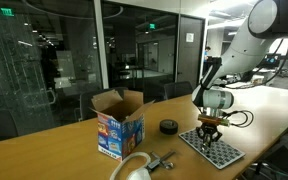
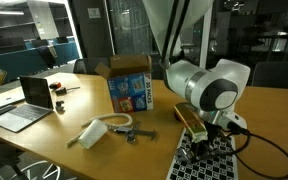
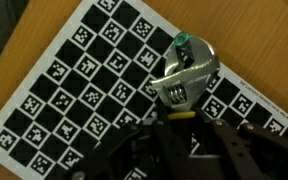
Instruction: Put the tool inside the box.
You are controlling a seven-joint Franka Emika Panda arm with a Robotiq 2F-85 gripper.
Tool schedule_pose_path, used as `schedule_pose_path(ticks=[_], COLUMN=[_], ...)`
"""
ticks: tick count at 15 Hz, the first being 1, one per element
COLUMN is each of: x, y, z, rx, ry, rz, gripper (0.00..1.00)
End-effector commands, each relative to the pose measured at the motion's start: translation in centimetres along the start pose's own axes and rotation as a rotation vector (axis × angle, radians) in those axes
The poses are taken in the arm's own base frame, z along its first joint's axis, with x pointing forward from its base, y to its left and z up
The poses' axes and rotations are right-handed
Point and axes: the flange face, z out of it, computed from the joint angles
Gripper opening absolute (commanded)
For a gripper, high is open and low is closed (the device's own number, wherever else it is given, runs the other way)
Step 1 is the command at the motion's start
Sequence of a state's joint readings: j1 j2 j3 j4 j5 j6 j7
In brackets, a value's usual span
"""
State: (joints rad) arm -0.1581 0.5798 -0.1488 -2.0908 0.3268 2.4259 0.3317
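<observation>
My gripper is due to lift from the checkerboard sheet (image 1: 216,150) next, carry the wrench over the box's open top (image 1: 122,107), then lower and release it, because the box's flaps stand upright.
The tool is a silver adjustable wrench (image 3: 189,75) with a green tip and a yellow band on its handle. In the wrist view my gripper (image 3: 184,122) is shut on its handle, with the head sticking out over a black-and-white checkerboard sheet (image 3: 74,90). In an exterior view the gripper (image 1: 210,126) hangs just above that sheet (image 1: 216,150). The brown cardboard box (image 1: 119,122) with blue printed sides and upright flaps stands well away from the gripper, across the table. It also shows in the other exterior view (image 2: 132,88), where the arm hides most of the gripper.
A black roll (image 1: 169,126) lies between the box and the checkerboard sheet. A white object (image 1: 134,168) and a small metal tool (image 1: 162,161) lie near the table's front edge. An open laptop (image 2: 24,100) sits on the wooden table (image 1: 54,145).
</observation>
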Motion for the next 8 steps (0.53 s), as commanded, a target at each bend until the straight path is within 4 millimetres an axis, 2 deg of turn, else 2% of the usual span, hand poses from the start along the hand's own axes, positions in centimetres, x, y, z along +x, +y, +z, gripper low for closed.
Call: schedule_pose_path(ticks=[1, 3, 8], x=[-0.1, -0.8, -3.1], y=[-0.4, -0.7, -3.0], z=[-2.1, -4.2, -13.4], rx=[-0.026, -0.047, -0.078], ry=[-0.006, -0.002, 0.063], rz=[-0.015, -0.035, -0.092], gripper=[0.16, 0.16, 0.16])
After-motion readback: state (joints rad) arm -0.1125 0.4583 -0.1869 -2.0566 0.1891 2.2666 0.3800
